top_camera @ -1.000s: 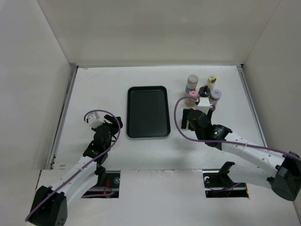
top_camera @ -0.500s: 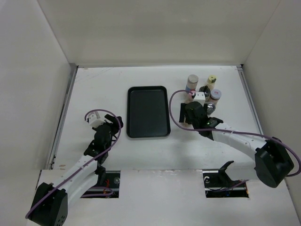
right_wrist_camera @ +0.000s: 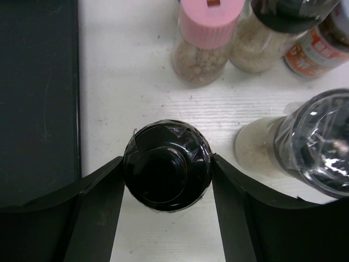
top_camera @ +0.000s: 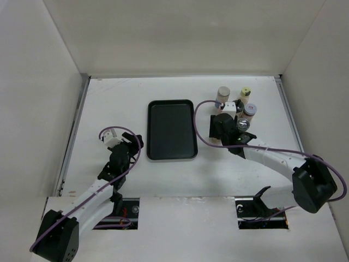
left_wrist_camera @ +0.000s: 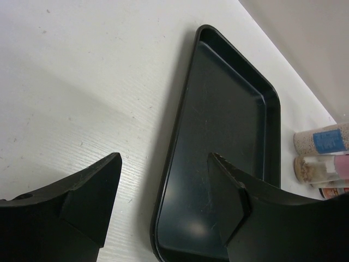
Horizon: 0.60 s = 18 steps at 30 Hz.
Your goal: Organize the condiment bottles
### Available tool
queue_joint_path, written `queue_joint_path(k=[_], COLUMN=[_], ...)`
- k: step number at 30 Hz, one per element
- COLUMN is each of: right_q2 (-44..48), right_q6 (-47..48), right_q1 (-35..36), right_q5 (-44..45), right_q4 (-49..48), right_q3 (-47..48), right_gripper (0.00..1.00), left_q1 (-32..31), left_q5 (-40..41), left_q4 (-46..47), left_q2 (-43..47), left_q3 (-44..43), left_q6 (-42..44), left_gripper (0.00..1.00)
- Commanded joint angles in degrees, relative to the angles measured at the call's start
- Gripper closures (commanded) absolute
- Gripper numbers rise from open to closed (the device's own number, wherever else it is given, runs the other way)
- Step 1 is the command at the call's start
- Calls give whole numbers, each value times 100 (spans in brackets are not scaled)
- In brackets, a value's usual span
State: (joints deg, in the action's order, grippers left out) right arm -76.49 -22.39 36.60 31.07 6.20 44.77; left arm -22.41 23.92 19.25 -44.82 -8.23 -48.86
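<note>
My right gripper needs to lift the black-lidded bottle outward and to the left in the top view, over the empty tray's far corner (top_camera: 158, 111), then lower it and release it.
The condiment bottles stand in a cluster at the back right: cream lid (top_camera: 223, 92), yellow lid (top_camera: 246, 92), lilac lid (top_camera: 250, 109), silver lid (top_camera: 242, 125). My right gripper (right_wrist_camera: 167, 161) is among them, its fingers pressed on both sides of a black-lidded bottle (right_wrist_camera: 167, 172) that stands on the table; my arm hides this bottle in the top view. A pink-lidded bottle (right_wrist_camera: 209, 19) stands just beyond it. My left gripper (left_wrist_camera: 163, 164) is open and empty, low over the near left edge of the black tray (left_wrist_camera: 229, 109).
The flat black tray (top_camera: 172, 129) lies mid-table, left of the bottles, with nothing in it. A silver-lidded bottle (right_wrist_camera: 319, 142) stands close to my right finger. White walls enclose the table on three sides.
My right gripper has moved away from me into the bottle cluster and now sits around the black-lidded bottle. The left arm has barely moved.
</note>
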Motion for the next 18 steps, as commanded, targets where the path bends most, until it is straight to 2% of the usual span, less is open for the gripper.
queue_joint_path(k=[1,3,6,12,18], right_q2=[362,258,-382,-2323,-4109], right_q6=[296,437,499,543,640], right_q1=[158,255,387,694,862], right_q5=[374,321,58,-452,-821], right_q4=[-312,-347,-409,-821,-708], right_q3=[803,1190,1910,3675,5663], right_gripper=[54,54,54,53,53], left_q1=[5,5,-22,40,40], left_q5=[-10,-45,-19,-54,-63], left_q4=[352,378,396,422,387], left_q2=[35,-9,-62,-71,25], left_q3=[93,93,76,111,128], left_q6=[-36,-36,-45,-45,-53], left_gripper=[38,38,38,38,38])
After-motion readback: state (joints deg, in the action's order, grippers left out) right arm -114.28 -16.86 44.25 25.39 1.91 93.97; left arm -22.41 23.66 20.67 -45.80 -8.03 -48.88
